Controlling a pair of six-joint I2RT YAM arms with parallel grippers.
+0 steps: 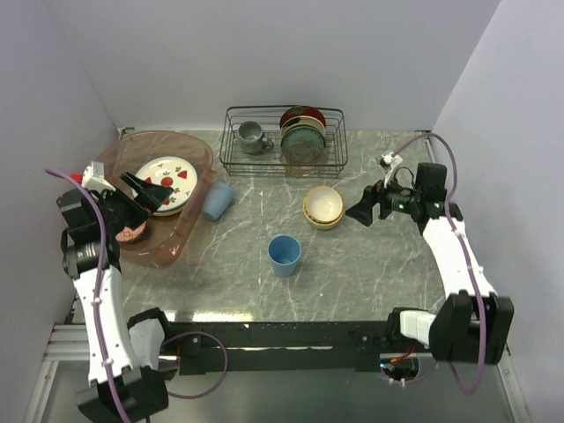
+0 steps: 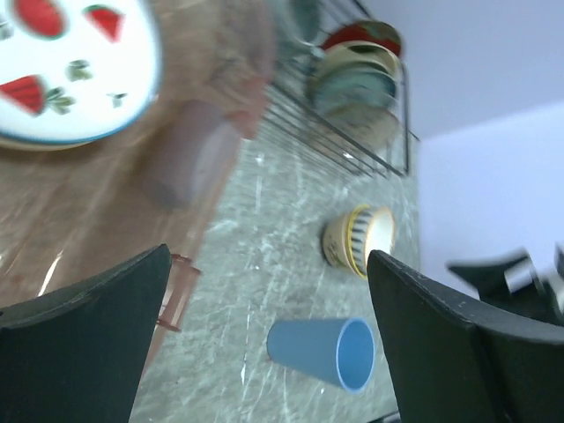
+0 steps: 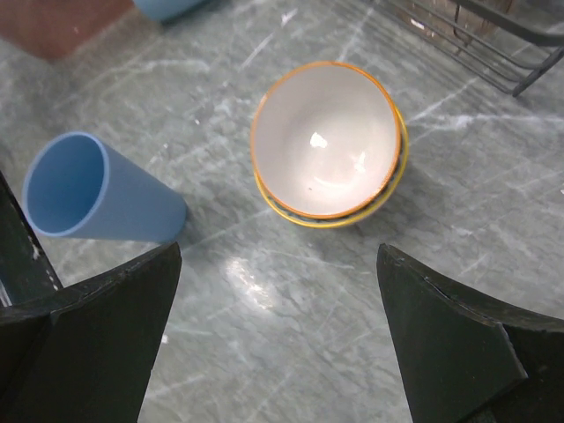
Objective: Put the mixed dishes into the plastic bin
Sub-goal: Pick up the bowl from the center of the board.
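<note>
The cream bowl is above the yellow-rimmed bowl, so my right gripper should next go outward and down, left in the top view, onto the cream bowl's rack-side rim.
The pinkish plastic bin (image 1: pixel 179 236) sits at the left and holds the white strawberry plate (image 1: pixel 169 181) and a red-patterned piece (image 1: pixel 132 232). My left gripper (image 1: pixel 152 191) hovers open and empty over the bin, near the plate (image 2: pixel 62 70). A light-blue cup (image 1: pixel 218 200) lies against the bin's right wall. Another light-blue cup (image 1: pixel 284 255) stands mid-table, also visible in both wrist views (image 2: pixel 322 351) (image 3: pixel 92 194). The cream bowl (image 1: pixel 323 206) (image 3: pixel 326 141) rests nested in a yellow-rimmed one. My right gripper (image 1: pixel 359 211) (image 3: pixel 278 264) is open just right of it, holding nothing.
A black wire rack (image 1: pixel 282 141) at the back holds a grey mug (image 1: pixel 252 136) and upright dark plates (image 1: pixel 303 134). Walls close in on the left, back and right. Bare marble tabletop (image 1: pixel 379 264) lies in front of the bowl.
</note>
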